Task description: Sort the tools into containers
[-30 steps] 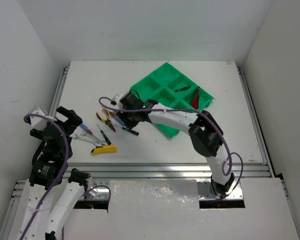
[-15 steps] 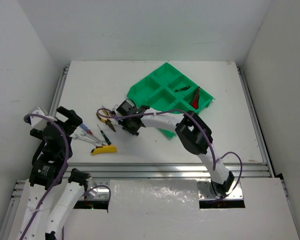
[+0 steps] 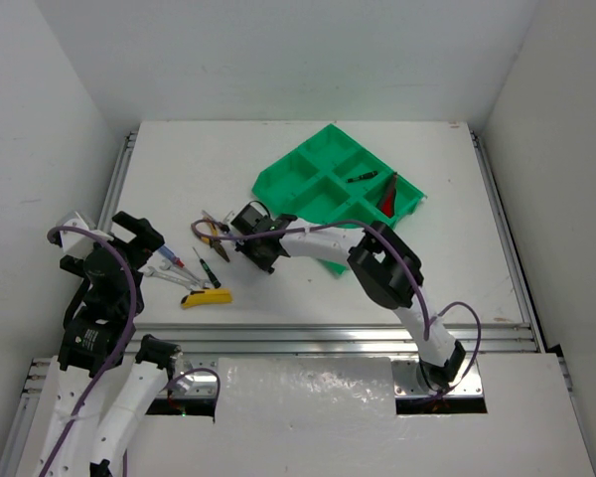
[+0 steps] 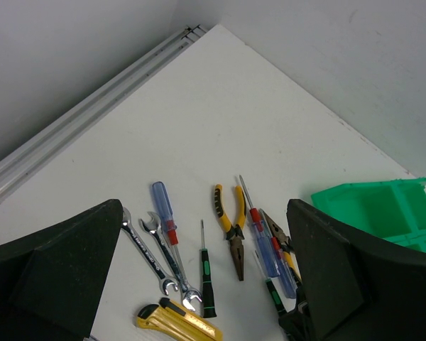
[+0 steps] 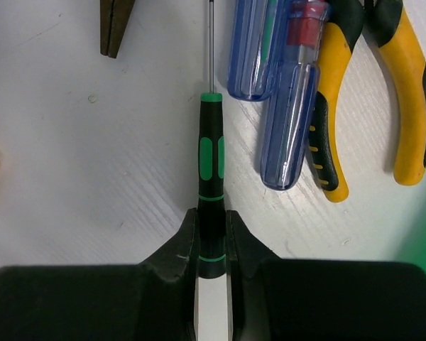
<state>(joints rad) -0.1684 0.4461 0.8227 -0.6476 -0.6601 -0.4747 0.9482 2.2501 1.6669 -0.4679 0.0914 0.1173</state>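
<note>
I will next carry the black-and-green screwdriver with my right gripper up and outward, to the right in the top view, over the green tray (image 3: 308, 179) section that has a similar dark tool.
My right gripper (image 5: 211, 227) is shut on the handle end of a black-and-green screwdriver (image 5: 211, 167) that lies on the table. In the top view it (image 3: 251, 241) sits low among the tools, left of the green tray (image 3: 308, 179). Beside the screwdriver lie two blue-handled screwdrivers (image 5: 292, 106) and yellow pliers (image 5: 339, 121). My left gripper (image 4: 206, 284) is open and empty above the tools: two wrenches (image 4: 148, 250), a blue screwdriver (image 4: 163, 212), a small black-green screwdriver (image 4: 207, 278), yellow pliers (image 4: 234, 227) and a yellow utility knife (image 4: 177, 323).
The tray holds red-handled pliers (image 3: 389, 196) and a small dark tool (image 3: 361, 177) in its right compartments. The utility knife (image 3: 207, 296) lies nearest the front. White walls close in the table on the left, back and right.
My right gripper has moved left and down from the tray's edge into the pile of tools. The left arm has not moved.
</note>
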